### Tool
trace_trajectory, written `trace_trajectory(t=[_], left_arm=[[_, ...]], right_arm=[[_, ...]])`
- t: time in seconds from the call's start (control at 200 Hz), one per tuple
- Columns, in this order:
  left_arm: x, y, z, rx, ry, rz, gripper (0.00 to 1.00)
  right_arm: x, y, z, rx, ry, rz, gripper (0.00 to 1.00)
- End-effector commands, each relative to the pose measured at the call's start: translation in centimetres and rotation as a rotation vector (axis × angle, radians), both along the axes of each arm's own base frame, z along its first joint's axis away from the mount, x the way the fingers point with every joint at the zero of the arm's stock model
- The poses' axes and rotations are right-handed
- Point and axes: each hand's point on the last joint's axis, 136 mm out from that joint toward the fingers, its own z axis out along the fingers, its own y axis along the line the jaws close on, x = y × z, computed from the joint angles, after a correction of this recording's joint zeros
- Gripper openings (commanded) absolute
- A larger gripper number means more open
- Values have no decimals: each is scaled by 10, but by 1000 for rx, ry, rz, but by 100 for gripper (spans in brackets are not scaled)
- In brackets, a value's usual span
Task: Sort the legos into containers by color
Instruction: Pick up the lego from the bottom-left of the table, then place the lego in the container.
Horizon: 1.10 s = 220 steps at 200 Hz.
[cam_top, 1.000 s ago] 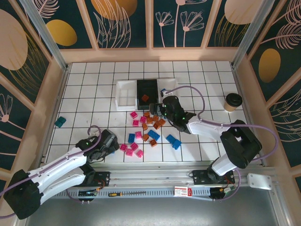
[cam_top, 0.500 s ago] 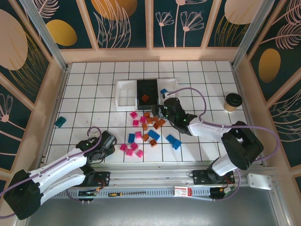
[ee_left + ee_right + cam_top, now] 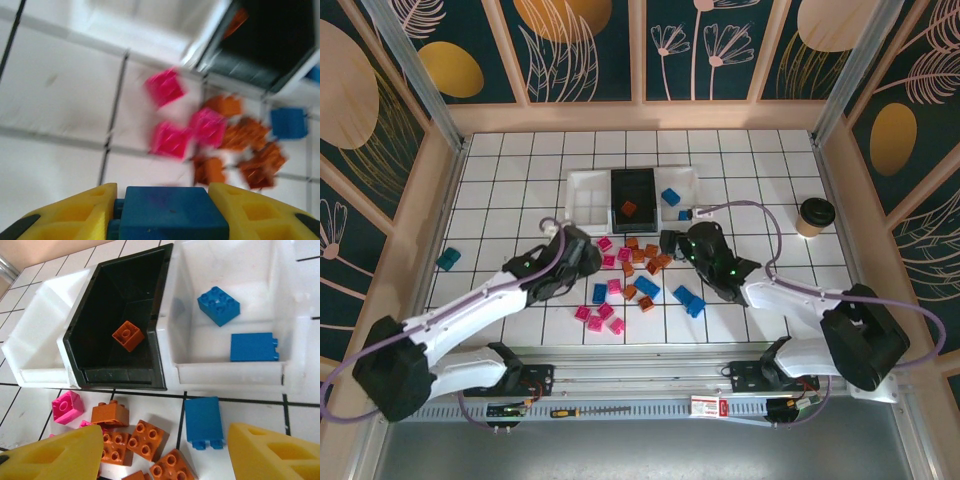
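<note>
The white tray with blue legos is farther outward than my left gripper, past the black tray (image 3: 85, 325). My left gripper will next swing outward over the white tray to release the matching lego.
In the left wrist view a blue lego (image 3: 172, 212) sits clamped between my yellow fingers (image 3: 90, 205); my left gripper (image 3: 162, 191) is shut on it, above pink legos (image 3: 171, 139) and orange ones (image 3: 252, 150). From above, the left gripper (image 3: 586, 256) hovers at the pile's left edge. My right gripper (image 3: 165, 434) is open over orange legos (image 3: 147, 439) and a blue lego (image 3: 204, 421) on the floor, just in front of the containers. The black tray (image 3: 85, 325) holds one orange lego (image 3: 128, 335). The right white tray (image 3: 227, 372) holds two blue legos (image 3: 218, 305). The left white tray (image 3: 35, 340) looks empty.
Loose pink, orange and blue legos (image 3: 647, 287) are scattered mid-table between the arms. A teal block (image 3: 448, 260) lies at the far left. A tan cup with a dark lid (image 3: 814, 215) stands at the right. Wooden walls (image 3: 440, 200) border the tiled floor.
My left gripper closed on a blue lego near the front left and swung up and right to the pile. The right gripper drew back slightly from the trays and stayed open.
</note>
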Motion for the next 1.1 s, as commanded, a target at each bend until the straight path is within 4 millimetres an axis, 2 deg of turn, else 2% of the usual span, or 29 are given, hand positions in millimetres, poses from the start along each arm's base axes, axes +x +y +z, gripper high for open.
trace_trajectory(t=[0.0,0.06,0.075,0.09,0.135,0.205,0.315,0.355,0.375,0.48,0.556,0.641,0.761,0.861,0.911,0.991,1.096], left_arm=[[46,-21,42,49,-192,-36,29],[65,-36,59,47,-248,-56,30],[67,-38,57,54,-252,-62,30],[74,-44,67,43,-277,-64,30],[88,-56,79,40,-310,-72,30],[110,-76,87,42,-338,-97,30],[139,-115,88,20,-342,-163,30],[149,-129,77,24,-326,-187,30],[154,-135,79,15,-330,-196,30],[174,-169,63,-17,-305,-252,30],[188,-189,44,-22,-270,-278,30],[202,-207,32,-28,-249,-296,30],[219,-223,23,-31,-244,-298,33],[230,-225,14,2,-232,-281,40],[232,-226,11,11,-229,-278,46],[234,-227,14,9,-233,-278,64],[233,-229,36,-23,-267,-281,80]], right_arm=[[-4,-19,6,17,-18,-69,67],[-8,-26,6,12,-20,-85,67],[-9,-28,5,12,-19,-89,67],[-10,-30,5,10,-19,-93,67],[-13,-34,5,10,-16,-101,67],[-17,-41,4,10,-15,-116,67],[-23,-53,3,8,-13,-147,67],[-25,-56,2,5,-11,-155,67],[-26,-58,2,7,-10,-158,67],[-31,-64,-3,10,1,-172,67],[-34,-66,-7,14,11,-179,67],[-36,-68,-10,11,22,-181,67],[-39,-71,-14,-1,35,-186,67],[-41,-73,-14,2,39,-185,67],[-42,-72,-13,8,39,-180,67],[-44,-70,-14,10,42,-160,68],[-46,-64,-16,14,58,-130,69]])
